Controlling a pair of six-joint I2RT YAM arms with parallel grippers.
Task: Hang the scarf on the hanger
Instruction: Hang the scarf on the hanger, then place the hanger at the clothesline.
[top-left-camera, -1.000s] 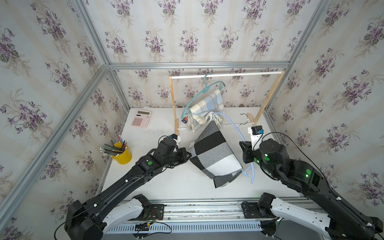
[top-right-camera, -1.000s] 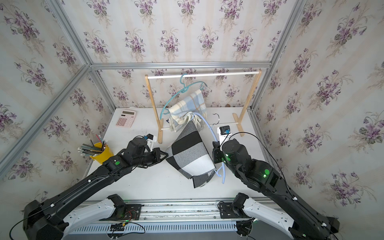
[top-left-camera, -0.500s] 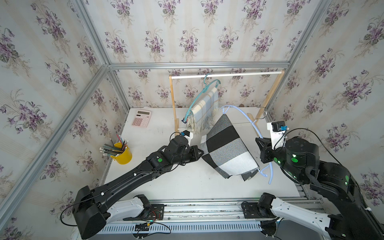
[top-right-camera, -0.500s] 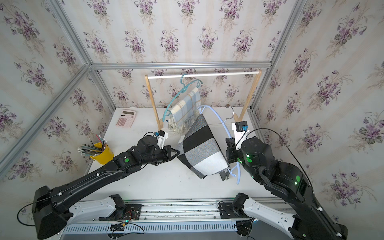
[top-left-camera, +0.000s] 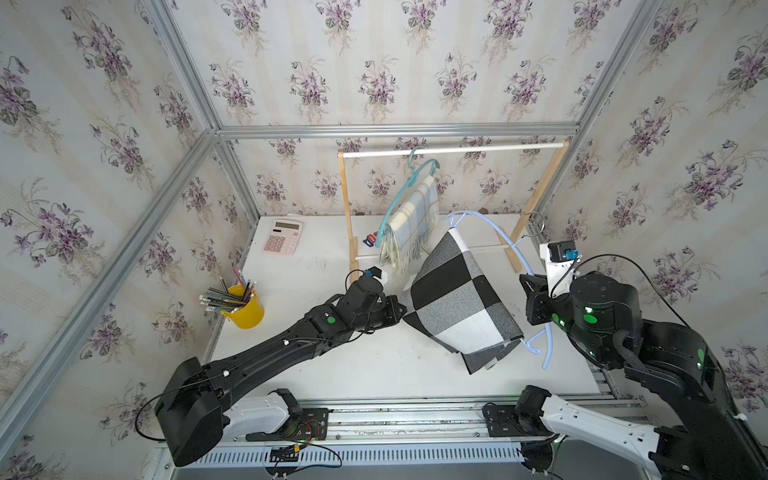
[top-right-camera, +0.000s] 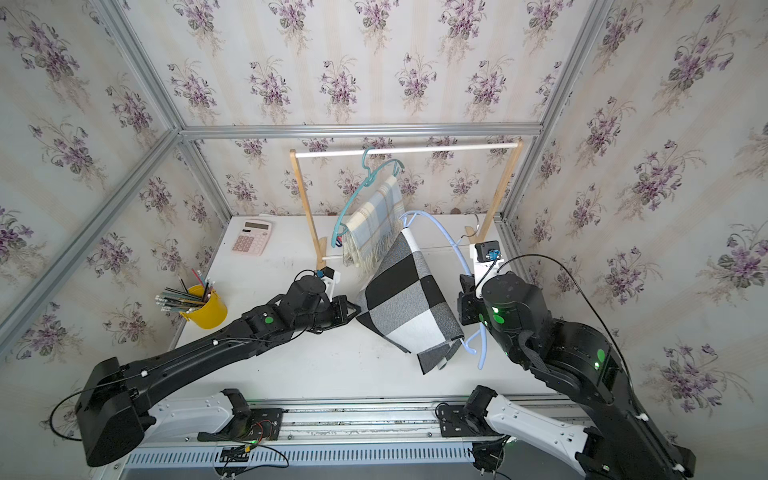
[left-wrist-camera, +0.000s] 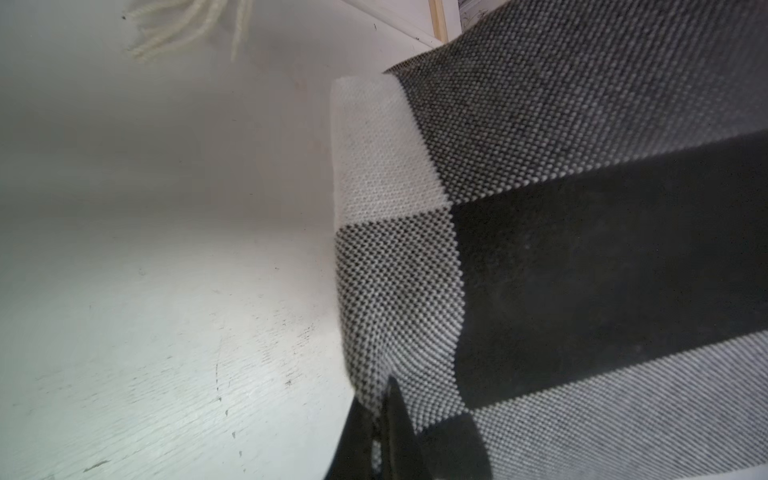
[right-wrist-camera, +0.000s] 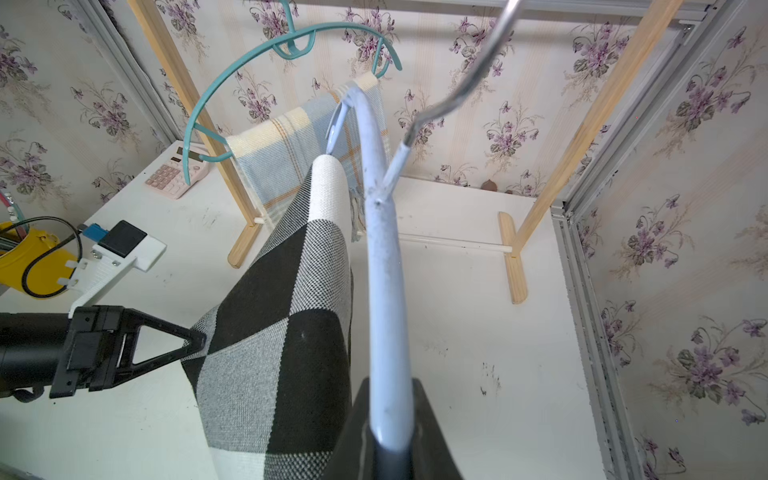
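Observation:
I should next move my left gripper a little toward the light blue hanger (top-left-camera: 505, 241) and let go of the scarf's edge. The scarf already hangs over the hanger's bar.
A black, white and grey checked scarf (top-left-camera: 453, 299) (top-right-camera: 405, 299) hangs folded over the lower bar of a light blue hanger (top-left-camera: 505, 241) (top-right-camera: 446, 235), off the table in both top views. My right gripper (top-left-camera: 534, 303) (top-right-camera: 467, 303) is shut on the hanger's blue arm (right-wrist-camera: 380, 257), clamped between its jaws (right-wrist-camera: 390, 395). The hanger's metal hook (right-wrist-camera: 465, 87) points up towards the rack. My left gripper (top-left-camera: 400, 309) (top-right-camera: 355, 311) is shut on the scarf's left edge (left-wrist-camera: 540, 249), pinching the weave (left-wrist-camera: 376, 419). The right wrist view shows it at the cloth's corner (right-wrist-camera: 199, 338).
A wooden rack (top-left-camera: 453, 149) stands at the back. A teal hanger (top-left-camera: 415, 174) with a plaid fringed scarf (top-left-camera: 409, 224) hangs on its rail. A pink calculator (top-left-camera: 282, 237) lies at the back left and a yellow pencil cup (top-left-camera: 245, 307) stands at the left edge.
Both arms have moved to the right, and the right one also up, carrying the hanger and scarf together. The scarf now hangs higher and nearer the rack's right half.

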